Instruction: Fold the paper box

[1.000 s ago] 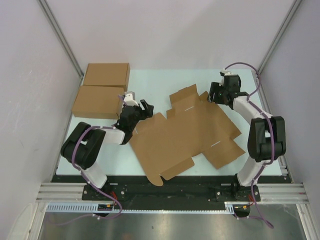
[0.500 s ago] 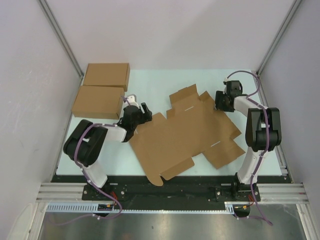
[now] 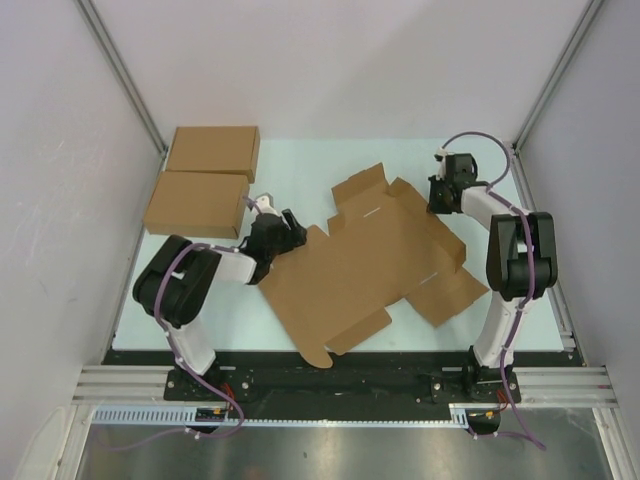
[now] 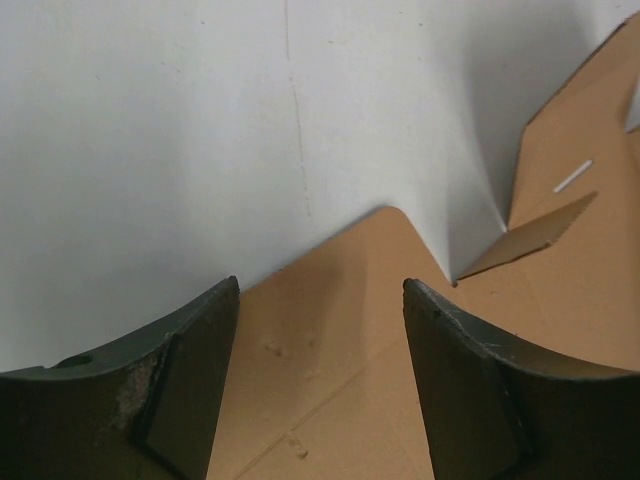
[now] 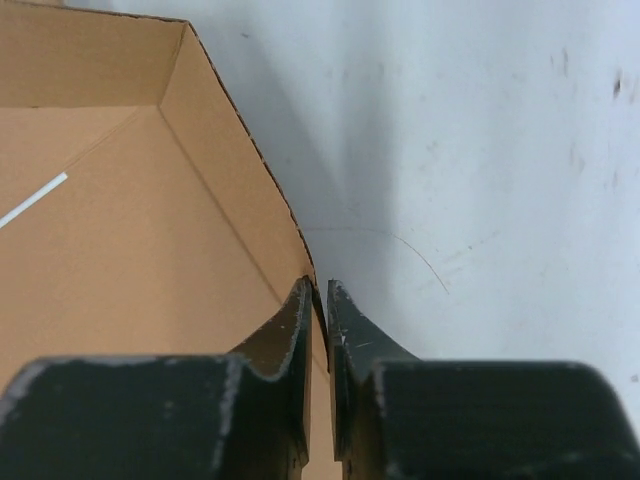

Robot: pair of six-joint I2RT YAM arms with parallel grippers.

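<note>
I will move my right gripper up and to the left in the top view next, over the paper box's middle (image 3: 338,270), and let go of the paper box's flap, because its panel still lies flat.
The paper box (image 3: 370,265) is a flat brown die-cut sheet lying in the middle of the pale table. My left gripper (image 3: 293,228) is low at the sheet's left corner and open. In the left wrist view its jaws (image 4: 320,285) straddle a rounded tab of the paper box (image 4: 340,350) without touching it. My right gripper (image 3: 437,197) is at the sheet's far right side. In the right wrist view the gripper (image 5: 320,285) is shut on the edge of a side flap of the paper box (image 5: 120,230), and that flap stands up from the table.
Two made-up brown boxes sit at the back left, one (image 3: 212,150) behind the other (image 3: 197,203), close to my left arm. Grey walls and metal posts close in both sides. Bare table (image 3: 300,170) shows behind the sheet.
The right gripper has shut onto the flap's edge and raised it, and the sheet has turned slightly. The left gripper has crept closer to the sheet's corner tab.
</note>
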